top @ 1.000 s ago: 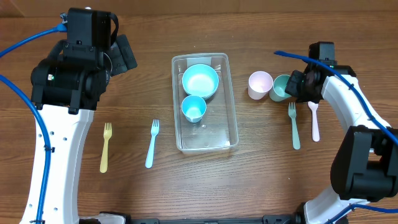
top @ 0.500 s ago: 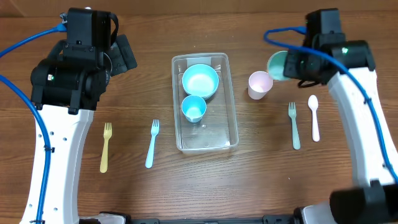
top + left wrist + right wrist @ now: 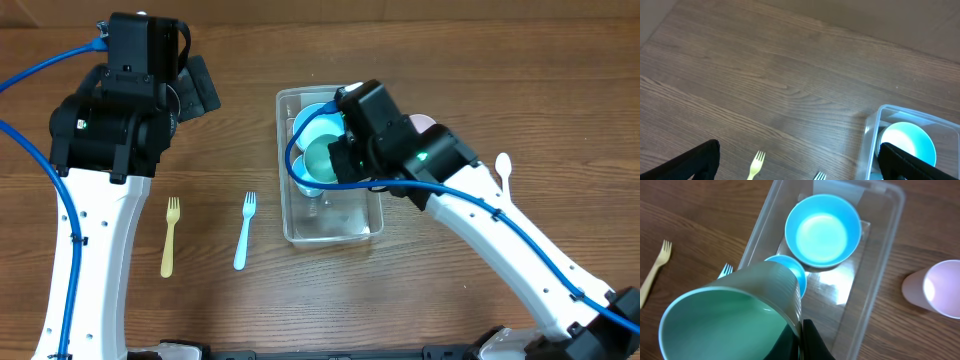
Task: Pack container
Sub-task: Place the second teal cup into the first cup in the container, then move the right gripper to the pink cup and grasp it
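Note:
Next I will bring the green cup down in my right gripper into the smaller blue cup, which stands open below.
The clear plastic container sits mid-table and holds a blue bowl and a smaller blue cup. My right gripper is shut on the rim of a green cup and holds it tilted above the container's middle, over the blue cup. The green cup also shows in the overhead view. My left gripper is open and empty, raised over the table left of the container.
A pink cup stands right of the container. A yellow fork and a blue fork lie left of it. A pink spoon lies at the right, partly hidden by my right arm.
My right gripper lifted the green cup from beside the pink cup and carried it left, over the container. The left arm has not moved.

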{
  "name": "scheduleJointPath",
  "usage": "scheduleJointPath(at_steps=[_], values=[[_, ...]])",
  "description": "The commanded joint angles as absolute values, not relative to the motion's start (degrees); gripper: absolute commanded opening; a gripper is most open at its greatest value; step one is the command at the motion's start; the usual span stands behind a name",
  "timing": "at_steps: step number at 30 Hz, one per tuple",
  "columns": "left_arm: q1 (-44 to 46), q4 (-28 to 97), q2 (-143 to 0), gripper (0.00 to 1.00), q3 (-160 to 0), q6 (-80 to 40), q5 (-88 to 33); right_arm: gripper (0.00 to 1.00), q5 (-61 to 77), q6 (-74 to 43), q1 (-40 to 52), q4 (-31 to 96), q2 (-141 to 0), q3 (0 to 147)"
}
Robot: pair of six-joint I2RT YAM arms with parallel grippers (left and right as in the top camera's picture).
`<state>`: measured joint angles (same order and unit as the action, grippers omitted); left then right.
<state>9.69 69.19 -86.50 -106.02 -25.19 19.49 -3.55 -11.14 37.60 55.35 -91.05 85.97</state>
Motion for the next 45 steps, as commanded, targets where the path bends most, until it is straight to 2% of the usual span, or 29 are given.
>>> scheduleJointPath(at_steps=[1,9,10,11,12,16,20,27,37,38,39,43,45], values=[[9.4,69.0,-86.5,1.00,-106.3,-25.9,19.4,0.04,-3.7,-12.2,38.4,53.7,-93.7,84.2],[9.4,69.0,-86.5,1.00,-106.3,-25.9,19.4,0.04,-2.7,-12.2,38.4,48.9,-102.7,84.0],[9.4,69.0,-86.5,1.00,-106.3,-26.0,19.4,0.10,-2.7,-12.2,38.4,48.7,-102.8,84.0],[9.4,69.0,-86.5,1.00,-106.3,-25.9,19.4,0.46,-2.7,-12.2,38.4,48.2,-102.8,84.0],[9.4,69.0,-86.5,1.00,-106.3,-25.9,19.4,0.58,-2.7,-12.2,38.4,47.6,-102.8,84.0],[9.4,69.0,-86.5,1.00,-106.3,-25.9,19.4,0.63,-3.1,-12.2,37.4,48.9,-102.1,87.9],[9.4,69.0,-86.5,1.00,-106.3,-25.9,19.4,0.63,-10.0,-15.4,31.2,60.1,-98.5,97.0],[9.4,69.0,-86.5,1.00,-106.3,-25.9,19.4,0.58,-5.0,-18.2,10.7,65.8,-100.7,96.0],[9.4,69.0,-86.5,1.00,-106.3,-25.9,19.4,0.56,-2.4,-18.1,9.1,56.4,-114.9,90.0],[9.4,69.0,-86.5,1.00,-106.3,-26.0,19.4,0.54,-2.4,-18.1,9.0,56.4,-115.1,90.0],[9.4,69.0,-86.5,1.00,-106.3,-26.0,19.4,0.47,-2.4,-18.1,9.0,56.4,-115.1,90.0],[9.4,69.0,-86.5,1.00,-106.3,-26.0,19.4,0.04,-2.4,-18.1,9.0,56.7,-115.1,90.0],[9.4,69.0,-86.5,1.00,-106.3,-26.0,19.4,0.04,-2.9,-18.1,8.9,57.4,-114.8,90.3]])
